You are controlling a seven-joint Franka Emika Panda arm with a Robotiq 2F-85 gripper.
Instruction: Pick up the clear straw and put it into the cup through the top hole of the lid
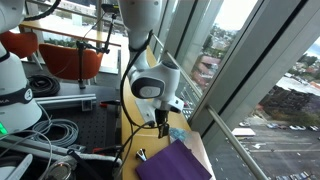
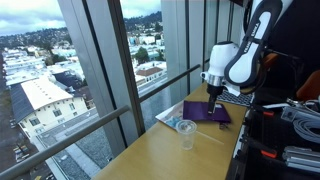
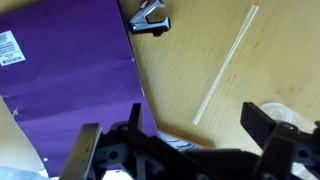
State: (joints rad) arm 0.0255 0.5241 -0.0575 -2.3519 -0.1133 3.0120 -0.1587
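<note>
I still have to grab the clear straw. Before that, I should turn my gripper in line with the straw and lower my gripper to its end nearer the purple sheet.
In the wrist view the clear straw [image 3: 225,65] lies flat on the wooden table [image 3: 180,60], slanting from upper right to lower middle. My gripper [image 3: 175,135] hangs above its lower end, open, with nothing between the dark fingers [image 3: 262,125]. Beyond the right finger the cup with its lid [image 3: 288,113] shows partly at the frame's edge. In an exterior view the cup [image 2: 186,133] stands upright on the table, a little in front of the gripper [image 2: 212,97]. Seen from the opposite side, the gripper [image 1: 162,124] points down over the table.
A purple sheet [image 3: 70,80] covers the table beside the straw, and a silver staple remover [image 3: 150,20] lies at its corner. A flat sheet with light-blue print [image 2: 176,122] sits near the cup. Tall window glass [image 2: 110,70] runs along the table's edge. Cables [image 1: 55,135] and equipment lie behind the arm.
</note>
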